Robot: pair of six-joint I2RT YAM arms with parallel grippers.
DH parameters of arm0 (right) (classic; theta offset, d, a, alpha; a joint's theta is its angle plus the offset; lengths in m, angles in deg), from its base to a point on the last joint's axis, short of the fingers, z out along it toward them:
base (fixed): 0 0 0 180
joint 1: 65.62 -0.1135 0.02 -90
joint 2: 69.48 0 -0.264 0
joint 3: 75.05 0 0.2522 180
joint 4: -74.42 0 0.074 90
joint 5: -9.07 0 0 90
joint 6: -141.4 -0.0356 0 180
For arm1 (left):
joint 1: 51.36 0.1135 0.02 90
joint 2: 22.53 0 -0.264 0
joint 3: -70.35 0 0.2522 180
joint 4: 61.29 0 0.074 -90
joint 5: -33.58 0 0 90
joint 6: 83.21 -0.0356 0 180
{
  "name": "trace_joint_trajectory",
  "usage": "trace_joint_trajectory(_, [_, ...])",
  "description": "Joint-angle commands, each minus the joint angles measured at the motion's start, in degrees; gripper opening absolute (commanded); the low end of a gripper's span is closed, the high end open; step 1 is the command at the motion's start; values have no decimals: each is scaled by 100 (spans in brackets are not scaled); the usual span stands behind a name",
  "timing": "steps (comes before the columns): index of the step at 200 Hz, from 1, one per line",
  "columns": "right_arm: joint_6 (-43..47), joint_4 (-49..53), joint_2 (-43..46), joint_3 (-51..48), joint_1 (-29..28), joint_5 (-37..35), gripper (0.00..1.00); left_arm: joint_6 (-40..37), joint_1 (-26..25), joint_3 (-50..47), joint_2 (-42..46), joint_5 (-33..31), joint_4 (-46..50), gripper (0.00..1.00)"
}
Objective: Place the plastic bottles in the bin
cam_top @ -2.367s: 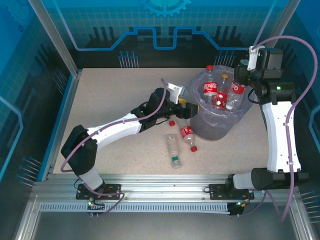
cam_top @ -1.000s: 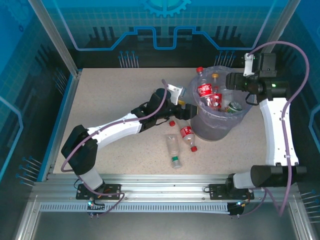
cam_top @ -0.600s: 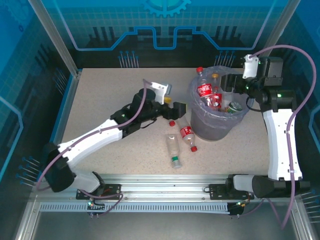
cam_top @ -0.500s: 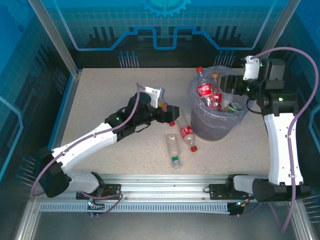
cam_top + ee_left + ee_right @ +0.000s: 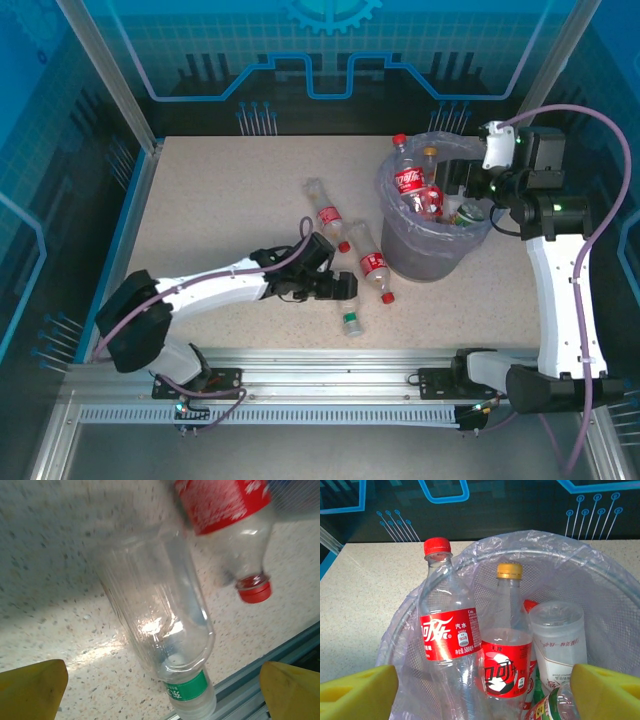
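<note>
Because the green-labelled bottle's shoulder (image 5: pixel 348 306) (image 5: pixel 185 668) lies below and nearer the metal rail than my open fingertips, I should lower my left gripper back onto it and close.
A clear plastic bottle with a green label (image 5: pixel 160 625) lies on the table near the front edge (image 5: pixel 350 318). My left gripper (image 5: pixel 160 692) is open and low over it, one yellow fingertip (image 5: pixel 30 686) on each side and apart from it (image 5: pixel 343 290). Beside it lies a red-labelled bottle (image 5: pixel 225 515) with a red cap (image 5: pixel 374 266). Another red-labelled bottle (image 5: pixel 324 213) lies farther back. The bin (image 5: pixel 430 255) holds several bottles (image 5: pixel 447 630). Over its right rim (image 5: pixel 540 554) my right gripper (image 5: pixel 482 692) hangs open, nothing between its fingers (image 5: pixel 462 182).
The metal frame rail (image 5: pixel 330 360) runs along the front edge just beyond the green-labelled bottle. Blue enclosure walls (image 5: pixel 100 120) close in the left, back and right sides. Bare speckled tabletop (image 5: pixel 220 190) lies at the back left.
My left arm swung from beside the bin toward the front and lowered over the green-labelled bottle, uncovering a red-labelled bottle behind it. The bottle my right gripper held now stands in the bin.
</note>
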Motion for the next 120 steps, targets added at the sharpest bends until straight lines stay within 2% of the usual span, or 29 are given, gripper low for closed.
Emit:
trace_joint_trajectory(1, [6, -4, 132, -11, -67, -116, 91, 229, -219, 181, -368, 318, -34, 99])
trace_joint_trajectory(65, [11, -56, 124, -75, -76, -101, 91, 286, -543, 492, -1231, 197, -49, 99])
trace_joint_trajectory(93, [25, -75, 123, -96, -73, -84, 91, 260, -540, 364, -1295, -218, 48, 99])
trace_joint_trajectory(120, [26, -100, 148, -105, -73, -82, 91, 151, -533, 182, -1206, -446, 107, 87])
